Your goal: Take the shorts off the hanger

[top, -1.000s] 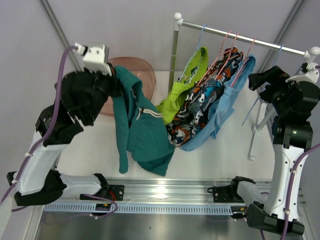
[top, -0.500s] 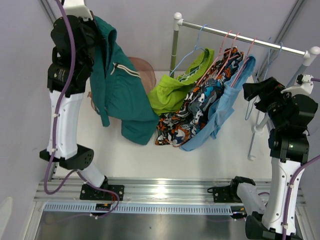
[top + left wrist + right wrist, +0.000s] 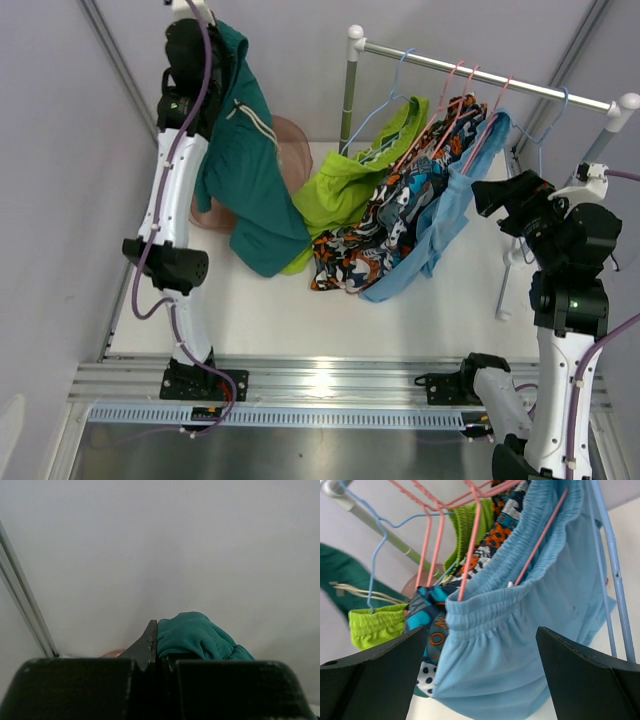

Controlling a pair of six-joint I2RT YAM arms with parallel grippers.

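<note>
Pink hanger wire stands bare above the light blue shorts' waistband, outward of my right gripper and to its left in the top view. My gripper advances onto it next.
My left gripper (image 3: 212, 30) is raised high at the back left and shut on the dark teal shorts (image 3: 245, 170), which hang down from it free of the rail; their cloth bunches beside my fingers in the left wrist view (image 3: 197, 635). On the rail (image 3: 480, 72) hang the lime green shorts (image 3: 350, 185), the two printed pairs (image 3: 400, 215) and the light blue shorts (image 3: 440, 225) on pink and blue hangers. My right gripper (image 3: 490, 190) is open, just right of the light blue shorts (image 3: 520, 645).
A pink basin (image 3: 285, 140) sits at the back left behind the teal shorts. An empty blue hanger (image 3: 545, 125) hangs at the rail's right end. The rail's upright posts (image 3: 348, 100) stand on the white table (image 3: 300, 310).
My left arm has swung back, carrying the teal shorts level to the back left. My right gripper has edged left toward the light blue shorts.
</note>
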